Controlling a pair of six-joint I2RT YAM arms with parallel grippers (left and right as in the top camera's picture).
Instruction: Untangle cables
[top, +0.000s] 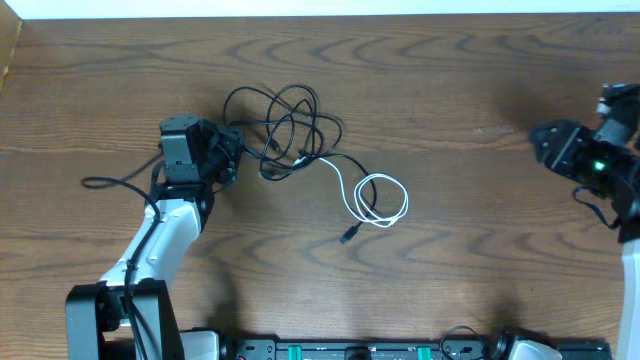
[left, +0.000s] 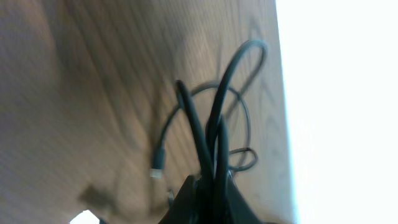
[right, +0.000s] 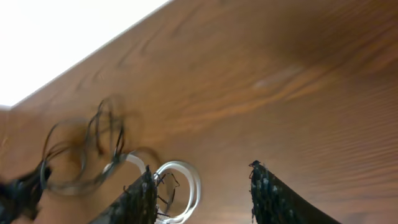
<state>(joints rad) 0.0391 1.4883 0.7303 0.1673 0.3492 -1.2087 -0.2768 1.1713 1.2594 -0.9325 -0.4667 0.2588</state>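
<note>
Next, my left gripper eases to the right in the overhead view toward the tangle's edge (top: 258, 154) beside it and releases the black cable pieces, since they lead into that tangle.
A tangle of black cables (top: 285, 125) lies at the table's middle left, with a white cable (top: 375, 195) looping out of it to the right. A small black plug (top: 347, 236) lies below the white loops. My left gripper (top: 228, 150) is at the tangle's left edge, shut on black cable strands (left: 214, 134) that rise from its jaws (left: 211, 186). My right gripper (top: 545, 140) is open and empty at the far right, well away from the cables; its fingers (right: 202, 177) frame bare wood, with the white loops (right: 180, 186) and black tangle (right: 81, 155) beyond.
A thin black cord (top: 110, 182) trails left from the left arm. The table's far edge (top: 320, 17) runs along the top. A plug end (left: 157, 169) lies on the wood near the left jaws.
</note>
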